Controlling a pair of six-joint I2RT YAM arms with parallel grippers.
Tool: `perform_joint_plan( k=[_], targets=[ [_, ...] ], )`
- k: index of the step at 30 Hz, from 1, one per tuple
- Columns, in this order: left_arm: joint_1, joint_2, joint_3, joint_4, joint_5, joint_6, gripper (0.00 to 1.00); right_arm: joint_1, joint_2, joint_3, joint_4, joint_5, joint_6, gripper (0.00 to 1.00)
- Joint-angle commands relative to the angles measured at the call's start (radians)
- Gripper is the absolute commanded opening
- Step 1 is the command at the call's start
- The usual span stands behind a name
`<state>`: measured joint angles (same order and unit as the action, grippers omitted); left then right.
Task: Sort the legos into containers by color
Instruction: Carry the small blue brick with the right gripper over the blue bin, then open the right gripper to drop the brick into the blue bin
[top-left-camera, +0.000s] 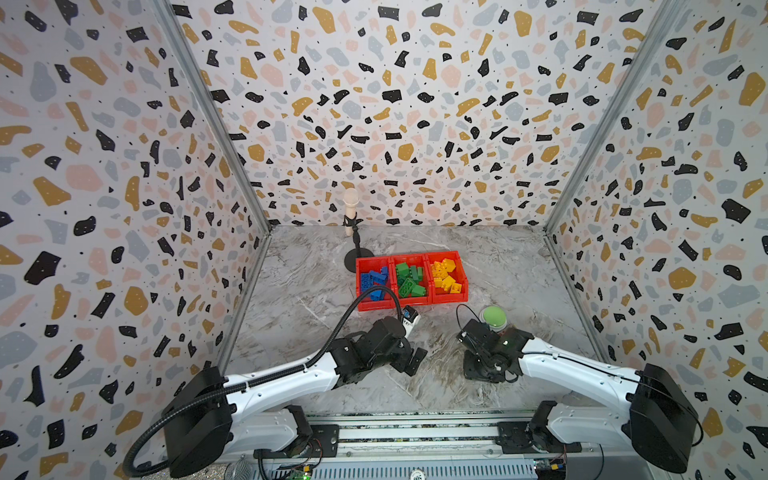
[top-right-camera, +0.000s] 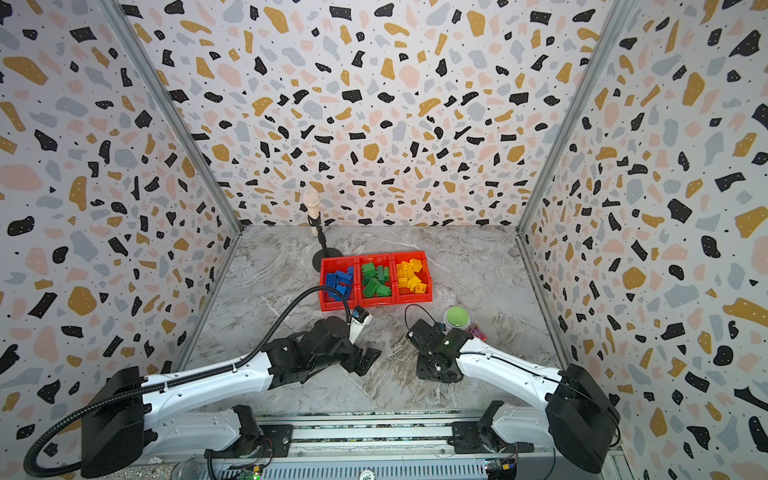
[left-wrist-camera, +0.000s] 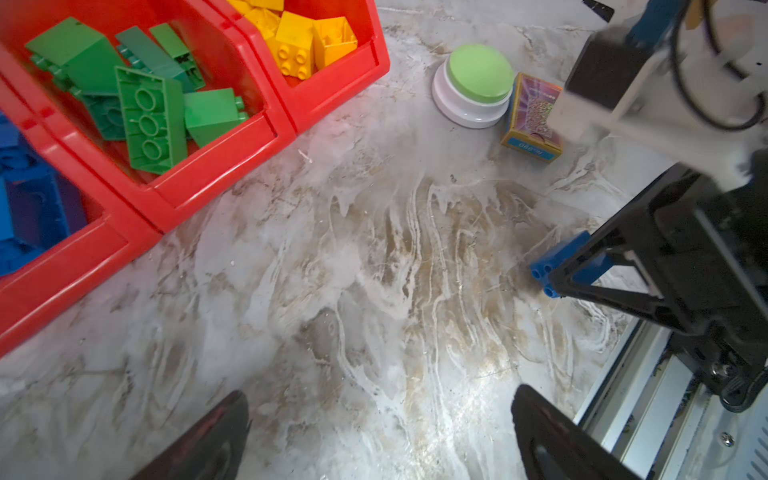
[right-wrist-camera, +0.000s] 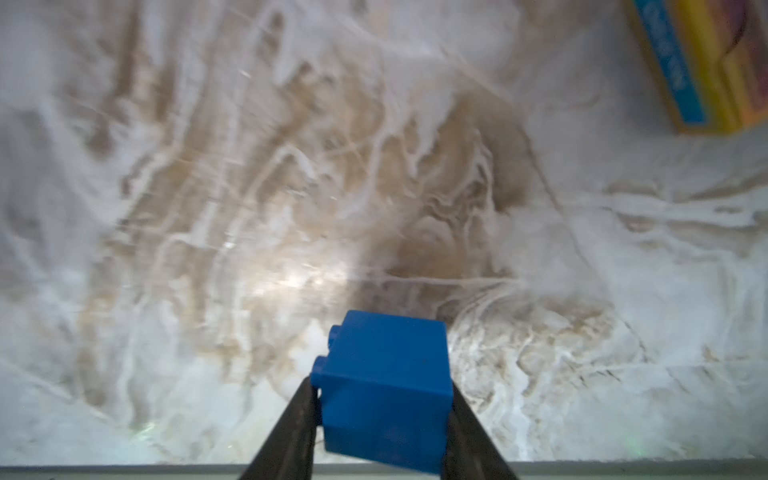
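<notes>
The right gripper carries the short blue brick (right-wrist-camera: 386, 374) up and outward over the container holding blue legos next and releases it there, because the colors match.
Three joined red containers (top-left-camera: 374, 305) (top-right-camera: 337, 305) stand mid-table. The left one holds blue legos (top-left-camera: 374, 282), the middle one green legos (top-left-camera: 409, 280) (left-wrist-camera: 149, 116), and the right one yellow legos (top-left-camera: 446, 276) (left-wrist-camera: 309, 45). My right gripper (right-wrist-camera: 383, 384) (top-left-camera: 484, 368) is shut on a short blue brick (right-wrist-camera: 386, 374) (left-wrist-camera: 542, 268), pinching it on two opposite sides. It sits low over the marble near the front rail. My left gripper (left-wrist-camera: 380, 399) (top-left-camera: 415, 359) hovers open in front of the bins, with only bare table between its fingers.
A green-topped white button (top-left-camera: 493, 318) (left-wrist-camera: 478, 83) and a small iridescent card box (left-wrist-camera: 534, 116) (right-wrist-camera: 702, 62) lie just behind the right gripper. A black round-based stand (top-left-camera: 357, 259) rises behind the bins. The metal front rail (top-left-camera: 415, 432) borders the table.
</notes>
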<state>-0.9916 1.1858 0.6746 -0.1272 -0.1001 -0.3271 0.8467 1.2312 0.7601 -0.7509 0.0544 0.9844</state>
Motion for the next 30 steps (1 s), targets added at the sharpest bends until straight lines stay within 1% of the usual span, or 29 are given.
perform_joint_plan(
  k=[1, 3, 5, 8, 10, 13, 16, 18, 23, 25, 26, 27, 28, 29, 30],
  targets=[
    [0.012, -0.081, -0.029, -0.005, -0.147, -0.075, 1.00, -0.014, 0.050, 0.175, 0.023, 0.016, -0.091, 0.33],
    [0.016, -0.138, -0.056, -0.024, -0.251, -0.133, 1.00, -0.018, 0.123, 0.274, 0.080, -0.012, -0.146, 0.34],
    [0.017, -0.204, -0.081, -0.040, -0.323, -0.166, 1.00, -0.025, 0.214, 0.377, 0.142, -0.051, -0.197, 0.34],
    [0.018, -0.327, -0.112, -0.084, -0.452, -0.224, 1.00, -0.037, 0.378, 0.556, 0.218, -0.105, -0.275, 0.34],
    [0.019, -0.423, -0.135, -0.124, -0.558, -0.283, 1.00, -0.050, 0.505, 0.704, 0.221, -0.133, -0.318, 0.34],
    [0.021, -0.564, -0.162, -0.198, -0.684, -0.371, 1.00, -0.066, 0.669, 0.902, 0.208, -0.154, -0.371, 0.34],
    [0.021, -0.693, -0.189, -0.251, -0.754, -0.425, 1.00, -0.088, 0.799, 1.054, 0.192, -0.215, -0.400, 0.34],
    [0.022, -0.755, -0.193, -0.297, -0.801, -0.464, 1.00, -0.099, 0.872, 1.145, 0.164, -0.234, -0.414, 0.34],
    [0.022, -0.840, -0.183, -0.396, -0.874, -0.530, 1.00, -0.110, 1.000, 1.327, 0.128, -0.297, -0.464, 0.37],
    [0.022, -0.850, -0.177, -0.419, -0.893, -0.545, 1.00, -0.113, 1.052, 1.404, 0.101, -0.332, -0.483, 0.44],
    [0.022, -0.850, -0.173, -0.425, -0.902, -0.550, 1.00, -0.115, 1.078, 1.447, 0.089, -0.350, -0.495, 0.54],
    [0.022, -0.849, -0.172, -0.428, -0.908, -0.550, 1.00, -0.116, 1.098, 1.489, 0.079, -0.363, -0.507, 0.67],
    [0.022, -0.847, -0.170, -0.425, -0.914, -0.550, 1.00, -0.116, 1.110, 1.522, 0.069, -0.367, -0.515, 0.76],
    [0.022, -0.843, -0.171, -0.417, -0.925, -0.550, 1.00, -0.118, 1.117, 1.552, 0.061, -0.369, -0.522, 0.84],
    [0.022, -0.840, -0.176, -0.401, -0.936, -0.545, 1.00, -0.121, 1.114, 1.564, 0.061, -0.373, -0.529, 0.88]
  ],
)
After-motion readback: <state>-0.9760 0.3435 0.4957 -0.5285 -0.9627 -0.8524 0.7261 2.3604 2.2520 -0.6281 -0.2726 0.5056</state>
